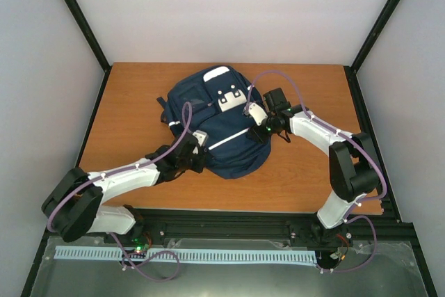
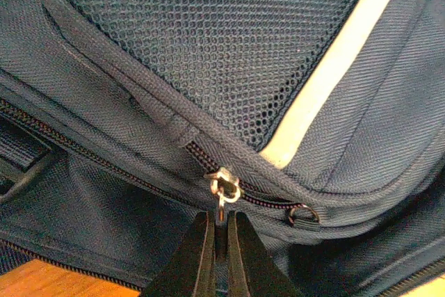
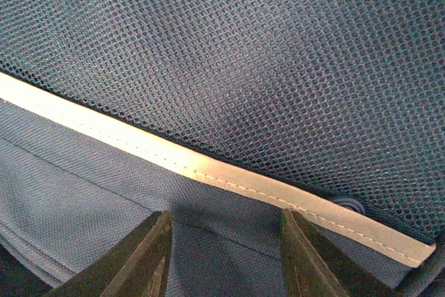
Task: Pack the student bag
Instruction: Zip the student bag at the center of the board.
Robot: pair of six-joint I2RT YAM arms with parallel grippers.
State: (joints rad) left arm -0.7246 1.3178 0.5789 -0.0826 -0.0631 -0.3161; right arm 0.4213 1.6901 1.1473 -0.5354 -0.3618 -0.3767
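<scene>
My left gripper pulls the zipper's tab along the zipper to the right in the top view next and releases it, since the bag's rounded near end (image 1: 235, 171) (image 2: 379, 206) lies there.
The student bag (image 1: 221, 124), a navy backpack with white patches and a thin white stripe, lies in the middle of the wooden table (image 1: 313, 95). My left gripper (image 1: 199, 147) is at its near left side. In the left wrist view the left gripper (image 2: 221, 218) is shut on the navy fabric pull tab (image 2: 221, 206) of a zipper slider (image 2: 224, 184), below the mesh pocket (image 2: 222, 39). My right gripper (image 1: 259, 124) rests on the bag's right side. In its wrist view the right gripper (image 3: 226, 233) stands open, the fingertips (image 3: 157, 241) touching navy fabric just below the white stripe (image 3: 229, 179).
A small metal ring (image 2: 304, 215) sits on the zipper line right of the slider. A strip of table (image 2: 42, 279) shows under the bag's edge. Black frame posts (image 1: 76, 12) and grey walls enclose the table, and a black rail (image 1: 229, 220) runs along its near edge.
</scene>
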